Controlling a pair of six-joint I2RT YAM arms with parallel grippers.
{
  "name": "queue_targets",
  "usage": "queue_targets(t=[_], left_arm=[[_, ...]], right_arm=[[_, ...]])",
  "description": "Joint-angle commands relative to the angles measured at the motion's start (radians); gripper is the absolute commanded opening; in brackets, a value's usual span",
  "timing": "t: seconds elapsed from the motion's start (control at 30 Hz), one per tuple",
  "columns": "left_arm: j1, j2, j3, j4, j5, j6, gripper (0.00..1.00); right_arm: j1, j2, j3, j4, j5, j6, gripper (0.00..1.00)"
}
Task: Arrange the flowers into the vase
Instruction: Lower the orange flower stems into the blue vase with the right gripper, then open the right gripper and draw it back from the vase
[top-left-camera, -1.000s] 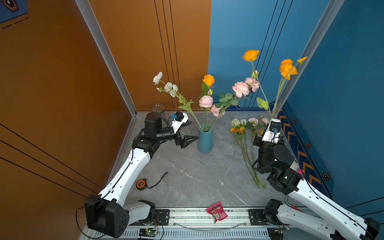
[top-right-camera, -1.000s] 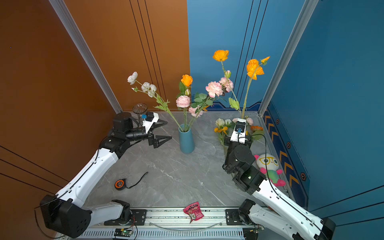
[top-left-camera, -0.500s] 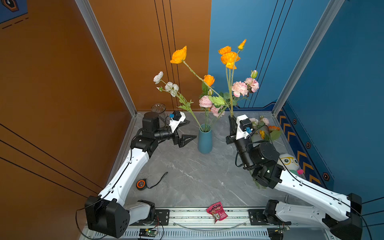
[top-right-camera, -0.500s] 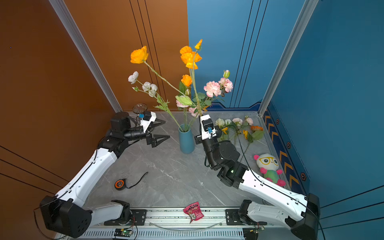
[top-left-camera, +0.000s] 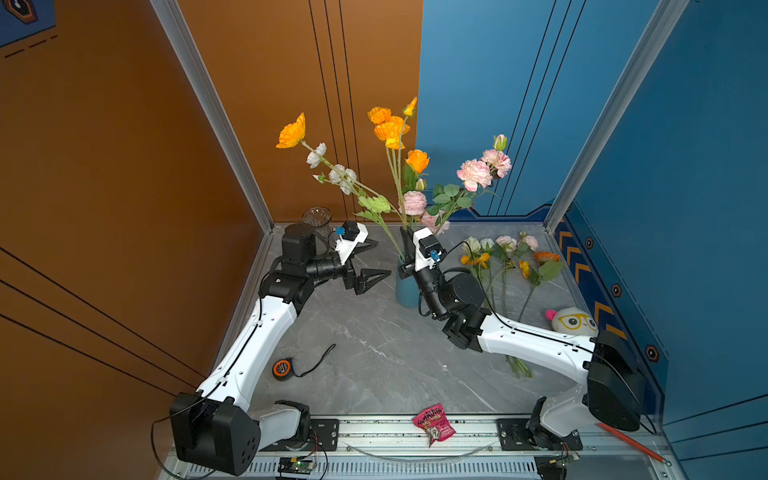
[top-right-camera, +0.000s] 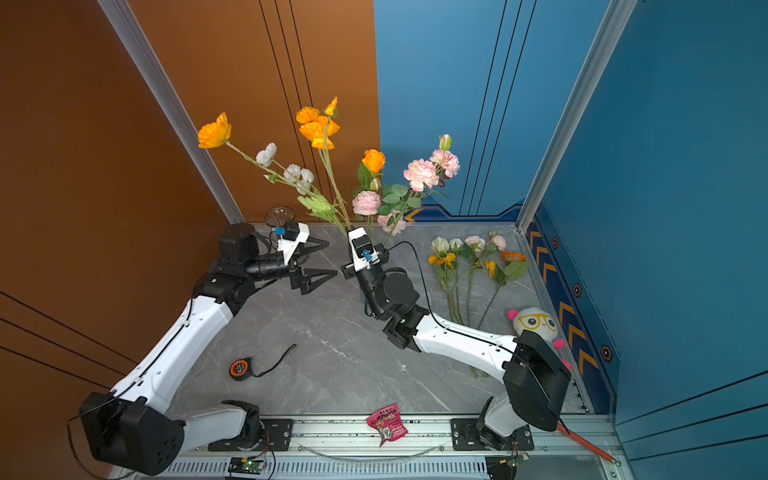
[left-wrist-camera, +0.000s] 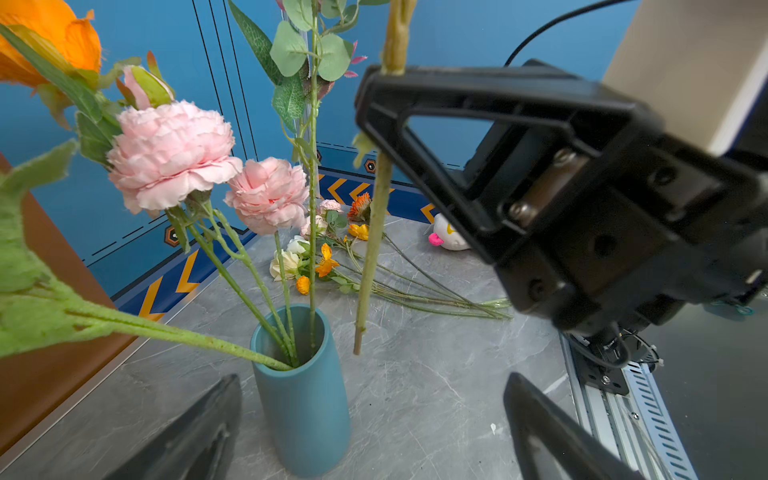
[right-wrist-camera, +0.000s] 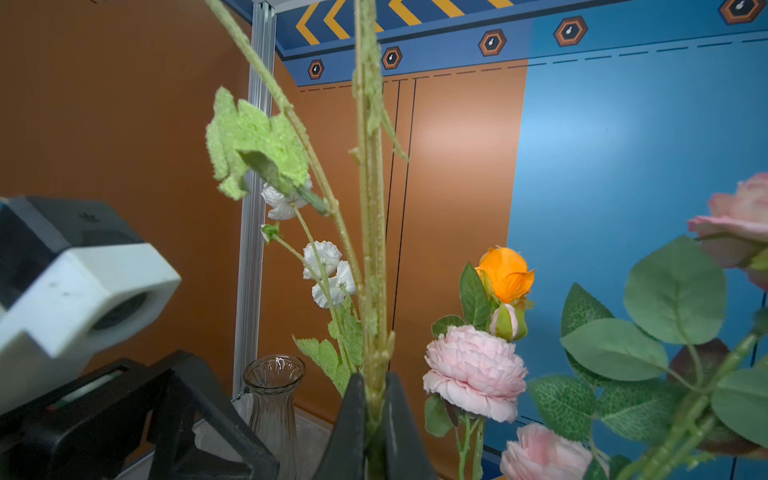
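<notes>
The lower end of the orange poppy's stem hangs just outside the teal vase's opening. My right gripper needs to move over that opening next, then go down and release the stem inside.
A teal vase (top-left-camera: 402, 291) (left-wrist-camera: 303, 395) at mid table holds several flowers: pink blooms (top-left-camera: 473, 174), white ones (top-left-camera: 343, 174) and an orange rose (top-left-camera: 417, 160). My right gripper (top-left-camera: 406, 232) (right-wrist-camera: 374, 399) is shut on the green stem (right-wrist-camera: 370, 249) of an orange poppy flower (top-left-camera: 388, 129) (top-right-camera: 318, 124), held upright. In the left wrist view the stem's lower end (left-wrist-camera: 356, 351) hangs just beside the vase mouth, outside it. My left gripper (top-left-camera: 380, 259) (top-right-camera: 330, 257) (left-wrist-camera: 372, 377) stands open and empty, left of the vase. More flowers (top-left-camera: 503, 257) (top-right-camera: 469, 257) lie on the table at the right.
A clear glass vase (top-left-camera: 317, 218) (right-wrist-camera: 274, 395) stands in the back left corner behind my left wrist. A plush toy (top-left-camera: 573, 322) sits by the right wall. An orange tape measure (top-left-camera: 282, 368), a pink snack packet (top-left-camera: 432, 424) and a red-sleeved cable (top-left-camera: 631, 442) lie near the front.
My right gripper has carried the orange poppy flower from the right side leftward to the teal vase. The left arm has barely moved and stays open.
</notes>
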Motion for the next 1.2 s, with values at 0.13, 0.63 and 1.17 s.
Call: queue_targets(t=[0.13, 0.63, 1.17], left_arm=[[0.03, -0.002, 0.0, 0.013, 0.052, -0.025, 0.98], [0.044, 0.022, 0.013, 0.015, 0.083, -0.049, 0.98], [0.049, 0.024, 0.023, 0.015, 0.09, -0.063, 0.98]], right_arm=[[-0.07, 0.06, 0.054, 0.153, -0.028, 0.065, 0.0], [-0.1, 0.19, -0.01, 0.258, -0.057, 0.036, 0.0], [-0.078, 0.251, -0.171, 0.389, 0.029, 0.016, 0.02]])
